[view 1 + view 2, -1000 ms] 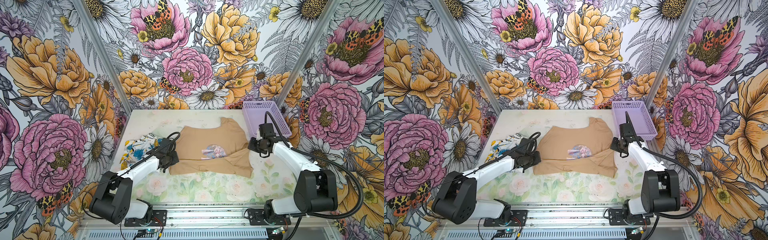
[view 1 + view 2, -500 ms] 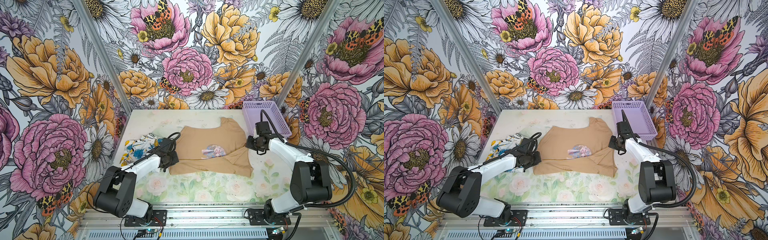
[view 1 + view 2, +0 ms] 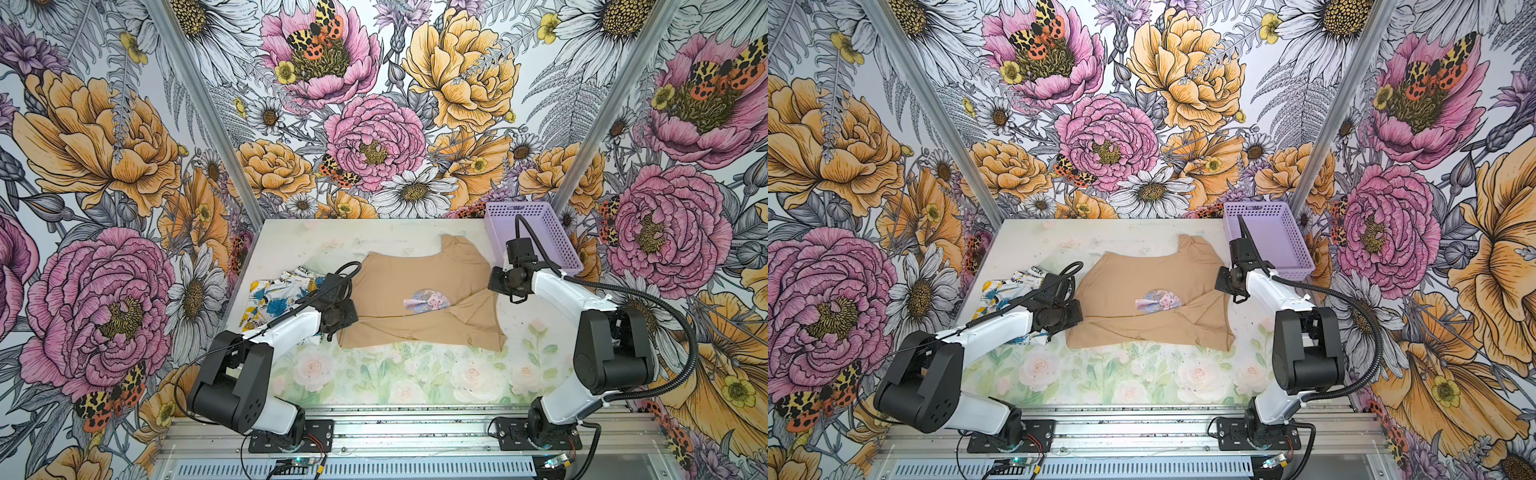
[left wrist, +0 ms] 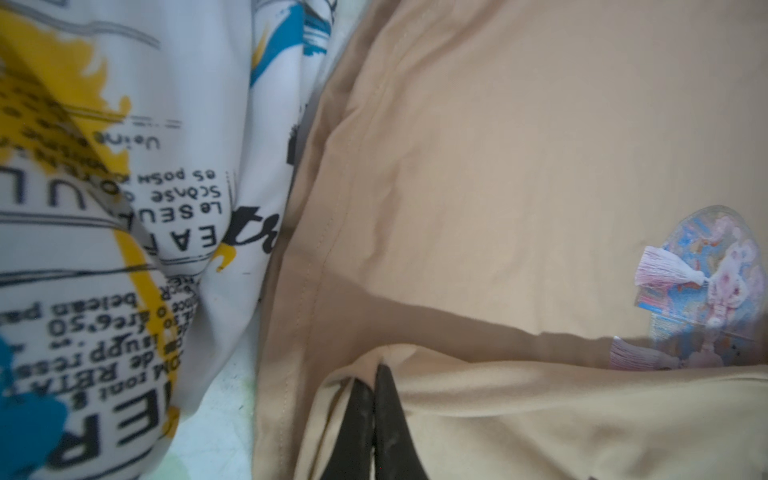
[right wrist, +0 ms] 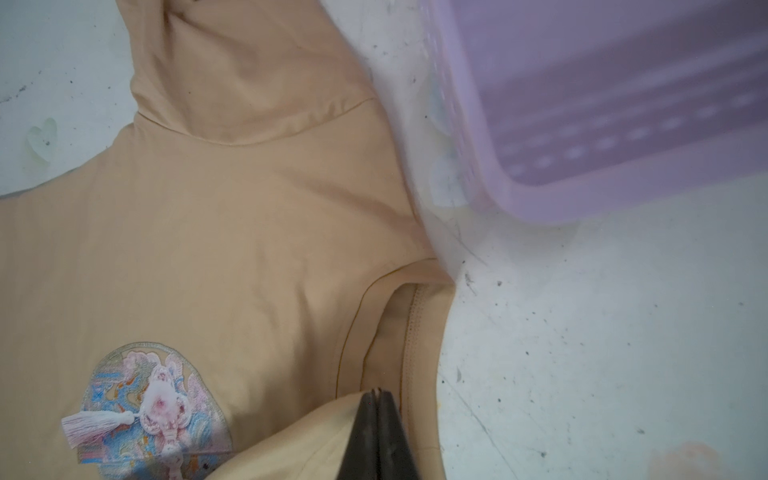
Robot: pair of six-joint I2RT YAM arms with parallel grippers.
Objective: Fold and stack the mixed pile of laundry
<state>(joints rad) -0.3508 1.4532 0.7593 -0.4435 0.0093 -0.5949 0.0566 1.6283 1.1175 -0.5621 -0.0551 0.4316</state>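
Note:
My right gripper moves down and slightly outward onto the banded opening at the garment's edge [image 3: 485, 290] [image 5: 389, 348] next and releases the fold, as its flap already reaches there.
The tan-beige garment [image 3: 419, 286] [image 3: 1142, 286] lies spread mid-table, its near part folded back up to a pastel emblem [image 3: 426, 300]. My left gripper [image 3: 347, 311] [image 3: 1073, 313] sits at its left edge. In the left wrist view the gripper [image 4: 375, 372] is shut on a raised fold of the tan cloth [image 4: 519, 166]. My right gripper [image 3: 496, 283] [image 3: 1222, 282] is at the right edge. The right wrist view shows it [image 5: 377, 392] shut on a tan flap [image 5: 228, 228]. The white printed garment [image 3: 274, 297] [image 3: 1005, 291] [image 4: 124, 208] lies crumpled to the left, partly under my left arm.
A lavender perforated basket [image 3: 536, 232] [image 3: 1271, 237] [image 5: 602, 104] stands at the back right corner, close behind my right wrist. Flower-printed walls close the table [image 3: 395, 374] in on three sides. A metal rail runs along the front edge.
My right gripper has shifted slightly back and to the left with the tan cloth. The left gripper stays at the garment's left edge while its arm has swung a little.

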